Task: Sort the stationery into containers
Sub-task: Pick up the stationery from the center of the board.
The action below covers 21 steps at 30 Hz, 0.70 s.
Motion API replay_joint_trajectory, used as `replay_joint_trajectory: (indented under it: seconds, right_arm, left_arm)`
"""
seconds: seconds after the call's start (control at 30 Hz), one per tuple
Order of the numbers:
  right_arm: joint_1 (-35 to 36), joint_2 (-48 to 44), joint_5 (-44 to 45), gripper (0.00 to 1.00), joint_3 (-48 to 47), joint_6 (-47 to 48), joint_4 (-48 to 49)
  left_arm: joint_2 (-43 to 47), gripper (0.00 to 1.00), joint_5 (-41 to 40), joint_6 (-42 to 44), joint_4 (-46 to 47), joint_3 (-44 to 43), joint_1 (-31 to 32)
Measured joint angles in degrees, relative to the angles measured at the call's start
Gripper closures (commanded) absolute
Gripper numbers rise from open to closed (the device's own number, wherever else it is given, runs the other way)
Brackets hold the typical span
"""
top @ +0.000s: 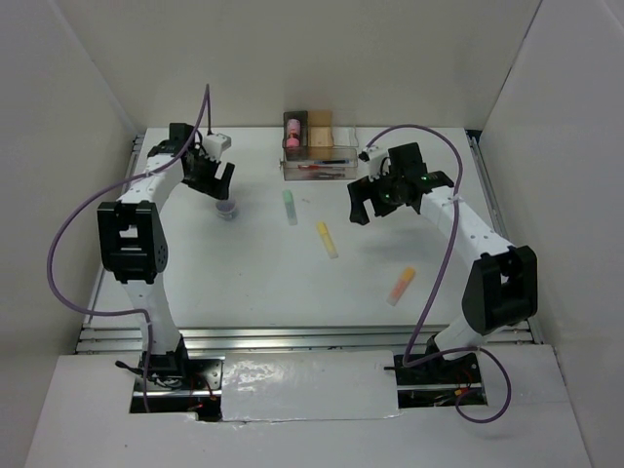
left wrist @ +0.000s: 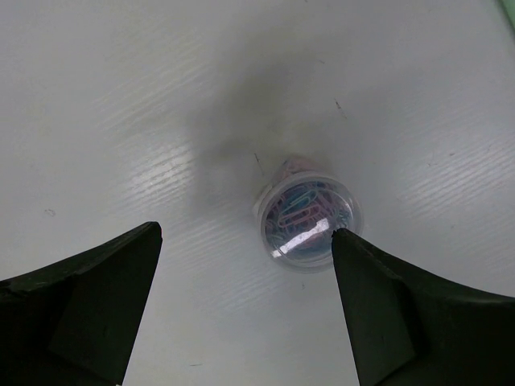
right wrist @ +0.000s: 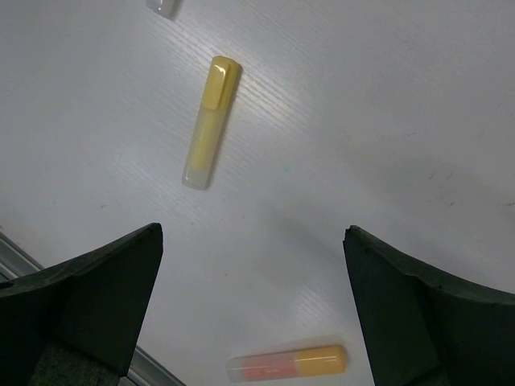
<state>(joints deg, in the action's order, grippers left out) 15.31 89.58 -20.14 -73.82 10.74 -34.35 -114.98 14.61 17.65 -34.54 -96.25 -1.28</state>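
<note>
The pot sits nearer one finger of my left gripper, so I next need to move the gripper toward the right in the wrist view and down to close around the pot's rim.
A round clear pot (left wrist: 307,219) of coloured paper clips stands on the table; it looks purple from above (top: 226,209). My left gripper (left wrist: 245,232) hangs open just above it, the pot close to the right fingertip (left wrist: 346,245). From above, that left gripper (top: 220,185) is at the back left. My right gripper (top: 365,203) is open and holds nothing, over bare table. A yellow marker (right wrist: 211,121) and an orange marker (right wrist: 288,363) lie below it. A green marker (top: 290,206) lies left of the yellow marker (top: 328,239). The containers (top: 336,146) stand at the back.
A pink cylinder (top: 293,129) sits in the dark box, beside the tan box (top: 320,132). Thin pens (top: 317,167) lie in the clear tray in front. The orange marker (top: 402,285) lies near the right arm. White walls close in the table on three sides.
</note>
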Motion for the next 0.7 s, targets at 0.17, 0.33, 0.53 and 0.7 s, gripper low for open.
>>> replay_joint_trajectory:
  seconds: [0.17, 0.33, 0.53, 0.7]
  right_arm:
    - [-0.4, 0.9, -0.8, 0.01, 0.0, 0.2, -0.5]
    - [-0.5, 2.0, -1.5, 0.01, 0.0, 0.5, -0.9]
    - [-0.5, 2.1, -1.7, 0.01, 0.0, 0.7, -1.0]
    - [-0.5, 2.1, -1.8, 0.01, 0.0, 0.7, -1.0]
  left_arm:
    - [-0.4, 0.01, -0.9, 0.0, 0.1, 0.0, 2.4]
    - [-0.4, 0.01, -0.9, 0.0, 0.2, 0.4, 4.4]
    - [-1.1, 0.01, -2.8, -0.5, 0.3, 0.7, 4.3]
    - [-2.3, 0.01, -4.2, -1.4, 0.5, 1.0, 4.2]
